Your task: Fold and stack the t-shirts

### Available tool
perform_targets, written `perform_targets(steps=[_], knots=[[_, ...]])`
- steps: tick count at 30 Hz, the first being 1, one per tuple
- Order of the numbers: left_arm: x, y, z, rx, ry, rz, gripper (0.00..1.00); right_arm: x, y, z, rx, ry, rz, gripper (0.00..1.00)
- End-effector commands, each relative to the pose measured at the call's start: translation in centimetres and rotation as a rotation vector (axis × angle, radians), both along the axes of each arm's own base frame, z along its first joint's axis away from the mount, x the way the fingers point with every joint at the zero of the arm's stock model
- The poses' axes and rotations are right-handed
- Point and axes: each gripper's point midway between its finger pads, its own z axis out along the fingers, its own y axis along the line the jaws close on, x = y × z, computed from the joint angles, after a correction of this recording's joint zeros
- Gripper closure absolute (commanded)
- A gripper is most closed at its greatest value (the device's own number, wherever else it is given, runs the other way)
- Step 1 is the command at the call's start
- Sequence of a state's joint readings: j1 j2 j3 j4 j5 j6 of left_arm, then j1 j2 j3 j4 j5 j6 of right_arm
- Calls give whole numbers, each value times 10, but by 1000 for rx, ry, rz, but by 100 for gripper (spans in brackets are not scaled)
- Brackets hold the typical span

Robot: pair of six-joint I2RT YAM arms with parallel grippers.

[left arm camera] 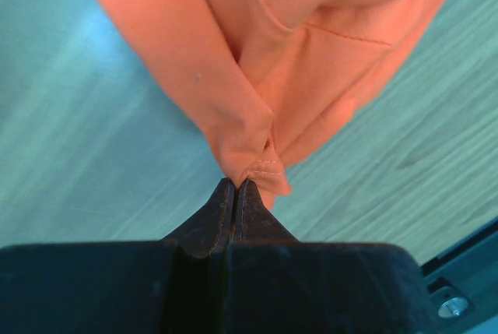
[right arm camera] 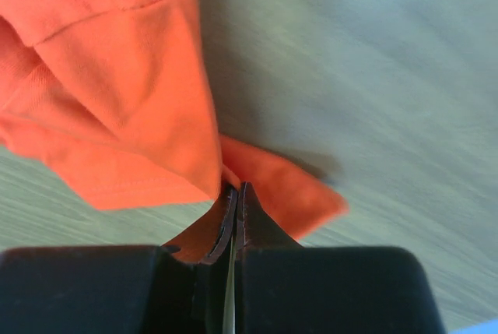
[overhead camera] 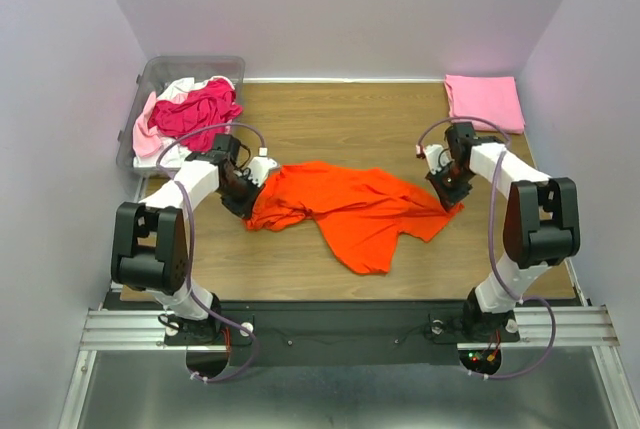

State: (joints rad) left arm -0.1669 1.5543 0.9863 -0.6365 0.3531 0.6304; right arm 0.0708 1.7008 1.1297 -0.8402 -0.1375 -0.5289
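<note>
I need to pull the t-shirt's pinched hem back onto the bare wood toward the bar (overhead camera: 243, 259) with my left gripper and let go of it on that clear spot.
A bright orange t-shirt (overhead camera: 355, 211) lies crumpled and stretched across the middle of the wooden table. My left gripper (overhead camera: 252, 192) is shut on its left end; in the left wrist view the stitched hem (left arm camera: 263, 167) is pinched at the gripper's (left arm camera: 235, 184) tips. My right gripper (overhead camera: 449, 196) is shut on the shirt's right edge, and the right wrist view shows orange cloth (right arm camera: 132, 108) clamped at that gripper's (right arm camera: 236, 188) tips. A folded pink t-shirt (overhead camera: 484, 102) lies at the back right. Magenta (overhead camera: 195, 109), pale pink and white t-shirts sit heaped in the bin.
A clear plastic bin (overhead camera: 156, 74) stands at the back left corner, holding the heap of shirts. Purple walls close in the table on three sides. The metal rail (overhead camera: 330, 327) with both arm bases runs along the near edge.
</note>
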Motion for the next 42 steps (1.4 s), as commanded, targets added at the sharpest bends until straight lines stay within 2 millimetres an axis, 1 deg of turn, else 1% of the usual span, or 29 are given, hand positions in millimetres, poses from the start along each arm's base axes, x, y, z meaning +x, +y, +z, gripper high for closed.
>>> perform_targets(steps=[1,2,3,5,6,8,9,10,11,12,13,16,19,21,23,24,25,27,28,30,31,32,34,35,36,37,38,40,42], knots=[[45,-13,52,-84,-166,-20,100,71,-36,41,-84,-194,-76,99],[47,-22,61,-120,-171,-55,100,102,-36,69,-83,-285,-89,99],[48,-26,64,-117,-173,-87,100,117,-48,82,-79,-326,-127,99],[33,-34,61,-98,-142,-177,100,136,-46,99,-46,-378,-115,99],[23,-31,57,-85,-138,-261,100,150,-42,119,-19,-430,-96,100],[-4,-21,42,-53,-116,-327,100,147,-19,125,84,-405,-26,99],[-23,-10,24,-14,-79,-372,100,143,-13,123,103,-376,4,99],[-33,-4,20,7,-79,-402,100,139,2,118,136,-353,39,99],[-43,2,14,28,-59,-425,100,137,3,112,138,-337,44,99],[-62,12,1,59,-12,-474,100,128,26,100,150,-297,106,99],[-72,15,-2,65,10,-499,100,129,26,99,149,-298,111,99],[-106,18,-6,79,58,-621,100,127,63,77,184,-270,153,99],[-115,17,-1,109,17,-707,100,137,110,57,210,-256,191,99],[-116,18,2,113,20,-722,100,158,133,75,250,-311,189,100],[-105,15,9,116,4,-692,91,166,157,80,316,-307,186,99],[-97,10,15,100,-6,-635,87,175,167,97,347,-346,193,99],[-75,3,36,78,-71,-606,75,173,180,104,399,-339,200,99],[-54,-21,58,-30,-91,-537,62,171,192,116,457,-339,205,99],[-23,-37,92,-73,-195,-518,44,163,203,123,522,-310,202,99],[7,-68,120,-211,-252,-484,24,152,209,126,577,-271,195,99],[35,-91,149,-300,-333,-448,23,143,215,121,620,-217,176,99],[41,-94,154,-312,-326,-413,23,138,219,121,651,-187,167,99],[69,-116,178,-387,-433,-393,23,128,232,111,720,-93,143,99],[80,-121,184,-409,-451,-358,26,118,252,115,777,-52,182,99],[89,-124,188,-415,-477,-342,27,116,265,112,791,-32,193,99],[102,-127,196,-425,-528,-331,32,107,292,97,797,27,212,99],[108,-128,195,-433,-524,-312,34,110,311,106,828,16,245,99],[116,-125,201,-441,-545,-283,40,103,350,95,857,56,260,99],[118,-122,206,-467,-537,-226,41,107,369,103,886,37,269,99]])
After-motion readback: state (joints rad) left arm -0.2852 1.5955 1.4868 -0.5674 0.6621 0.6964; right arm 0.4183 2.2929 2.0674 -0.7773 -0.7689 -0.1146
